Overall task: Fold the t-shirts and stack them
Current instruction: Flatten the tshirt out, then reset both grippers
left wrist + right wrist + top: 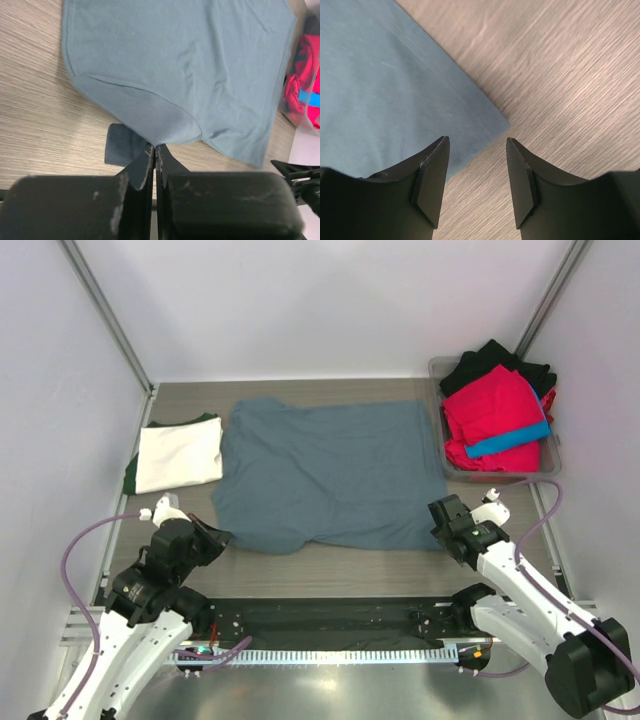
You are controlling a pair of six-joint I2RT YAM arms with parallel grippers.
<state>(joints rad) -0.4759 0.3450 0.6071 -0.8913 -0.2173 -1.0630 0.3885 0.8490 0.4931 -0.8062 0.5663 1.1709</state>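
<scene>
My right gripper should move down next onto the blue-grey shirt's near corner (432, 543) (492, 125) on the bin's side and close, because that corner lies flat and unheld below my open fingers.
A slate blue-grey t-shirt (330, 475) lies spread flat in the middle of the table. A folded cream-white t-shirt (180, 453) rests on a dark green one (132, 478) at the left. My left gripper (224, 536) is at the blue-grey shirt's near-left edge. In the left wrist view the left gripper (155, 147) is shut, its tips pinching the rounded edge of the shirt (180, 65). My right gripper (445, 512) is open at the shirt's near-right corner. In the right wrist view the right gripper (476, 165) straddles the shirt's corner (395, 100).
A clear bin (551, 452) at the back right holds red (490, 405), black (490, 358) and bright blue (505, 440) shirts. Metal posts and white walls close in both sides. A black rail (330, 620) runs along the near edge.
</scene>
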